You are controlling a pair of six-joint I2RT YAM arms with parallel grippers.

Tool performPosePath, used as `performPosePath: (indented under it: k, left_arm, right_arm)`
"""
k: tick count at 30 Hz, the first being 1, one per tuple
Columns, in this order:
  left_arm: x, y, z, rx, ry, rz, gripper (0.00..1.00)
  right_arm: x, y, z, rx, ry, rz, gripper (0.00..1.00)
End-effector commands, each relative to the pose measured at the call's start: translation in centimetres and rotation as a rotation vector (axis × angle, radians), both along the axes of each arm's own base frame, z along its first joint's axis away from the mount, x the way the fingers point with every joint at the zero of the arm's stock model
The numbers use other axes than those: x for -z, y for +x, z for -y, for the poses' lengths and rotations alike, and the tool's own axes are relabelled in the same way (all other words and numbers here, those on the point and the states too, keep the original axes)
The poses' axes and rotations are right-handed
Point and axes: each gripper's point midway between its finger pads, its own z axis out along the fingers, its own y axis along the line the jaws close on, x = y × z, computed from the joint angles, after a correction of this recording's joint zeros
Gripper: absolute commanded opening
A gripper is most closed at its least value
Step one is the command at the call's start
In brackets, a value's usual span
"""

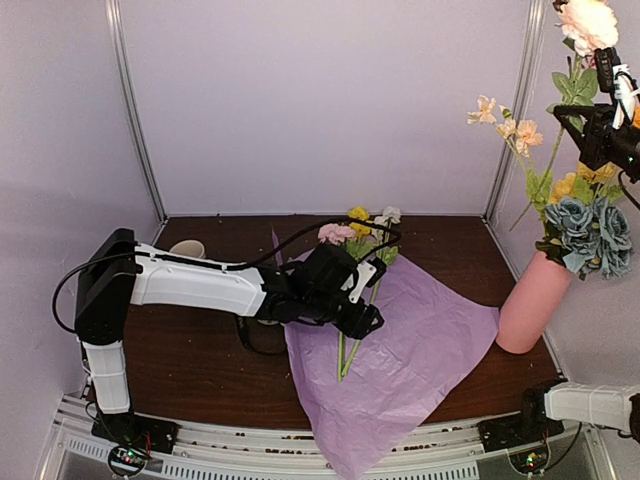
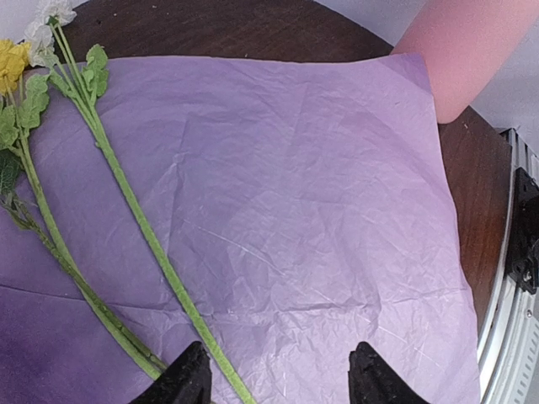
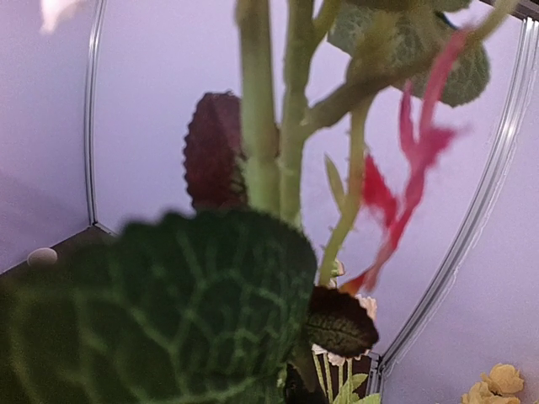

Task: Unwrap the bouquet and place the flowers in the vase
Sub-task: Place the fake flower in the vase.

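My right gripper swings the stems upright over the vase's opening (image 1: 551,252) next, then lowers and releases them, because their bottom end still hangs outside the vase's rim.
The lilac tissue paper (image 1: 420,350) lies unfolded and flat on the table. On it lie loose flowers (image 1: 352,232) with yellow, pink and white heads, their green stems (image 2: 135,219) running toward me. My left gripper (image 2: 282,380) hovers open just over the paper, and one stem passes beside its left fingertip (image 2: 189,379). The pink vase (image 1: 535,300) stands leaning at the right wall with blue flowers (image 1: 590,232) in it. High above it my right gripper (image 1: 603,135) is shut on stems of peach and white flowers (image 1: 588,22). Leaves hide its fingers in the right wrist view.
A small beige cup (image 1: 187,248) sits at the back left behind the left arm. The paper hangs over the table's front rail (image 1: 300,455). Enclosure walls and corner posts (image 1: 510,110) stand close round the vase.
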Motion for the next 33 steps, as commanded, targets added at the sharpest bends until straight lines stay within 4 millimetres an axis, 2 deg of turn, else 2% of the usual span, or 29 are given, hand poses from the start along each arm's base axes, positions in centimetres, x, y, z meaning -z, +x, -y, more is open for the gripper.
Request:
performPosePath:
  k: [1,6,10,15,17,22,25,28,33]
  left_arm:
    - [0.0,-0.1,0.9,0.022,-0.030,0.012,0.58]
    - [0.5,-0.1,0.8,0.018,-0.025,0.008,0.58]
    - [1.0,-0.2,0.9,0.024,-0.023,0.002,0.58]
    - [1.5,-0.1,1.3,0.027,-0.022,-0.001,0.58]
    - [1.5,0.0,1.4,0.027,-0.026,-0.001,0.58]
    - [1.5,0.1,1.7,0.023,-0.038,-0.001,0.58]
    - [1.8,0.0,1.8,0.029,-0.036,-0.003,0.58]
    - [2.2,-0.1,2.1,0.042,-0.034,-0.011,0.58]
    - [2.4,-0.2,2.4,0.051,-0.036,-0.017,0.58]
  right_arm:
    - [-1.0,-0.5,2.4,0.128,-0.025,0.050,0.00]
    - [-0.1,0.7,2.8,0.162,-0.068,0.028,0.00]
    - [0.1,1.7,1.8,0.105,-0.122,0.001,0.00]
    - [-2.5,0.1,1.0,0.033,-0.059,0.022,0.00]
    - [-2.8,-0.5,1.0,0.027,-0.030,0.012,0.00]
    - [0.0,-1.0,1.9,0.070,-0.033,-0.093,0.00]
    - [0.9,-1.2,2.7,0.116,-0.077,-0.133,0.00]
    - [0.1,-2.3,3.3,0.147,-0.099,-0.125,0.00]
    - [-0.2,-2.9,4.2,0.196,-0.127,-0.133,0.00]
